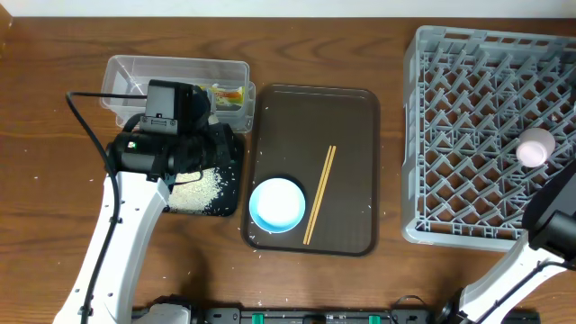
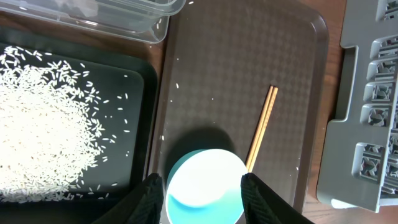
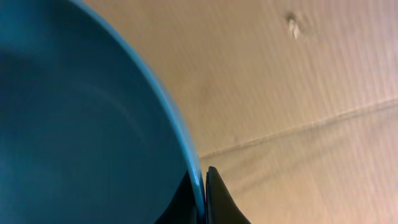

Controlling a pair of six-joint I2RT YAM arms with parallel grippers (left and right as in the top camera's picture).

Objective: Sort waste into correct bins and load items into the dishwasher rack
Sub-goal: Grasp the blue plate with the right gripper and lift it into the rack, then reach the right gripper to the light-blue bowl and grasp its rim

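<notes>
My right gripper will next lower the big dark-blue plate onto the grey rack beyond the white cup and release the dark-blue plate's rim, since the rack's wires there are empty.
The small light-blue bowl sits on the brown serving tray beside the wooden chopsticks. In the left wrist view my left gripper is open, its fingers on either side of this bowl and above it. White rice lies in the black tray. The yellow-green wrapper is in the clear tub. My right gripper is shut on the rim of the big dark-blue plate. A white cup, pink inside, lies in the grey rack. The tissue is not visible.
My left arm covers part of the tub and the black tray. My right arm is at the rack's near right corner. A few rice grains lie on the brown tray. The rack's edge is to the right of the chopsticks.
</notes>
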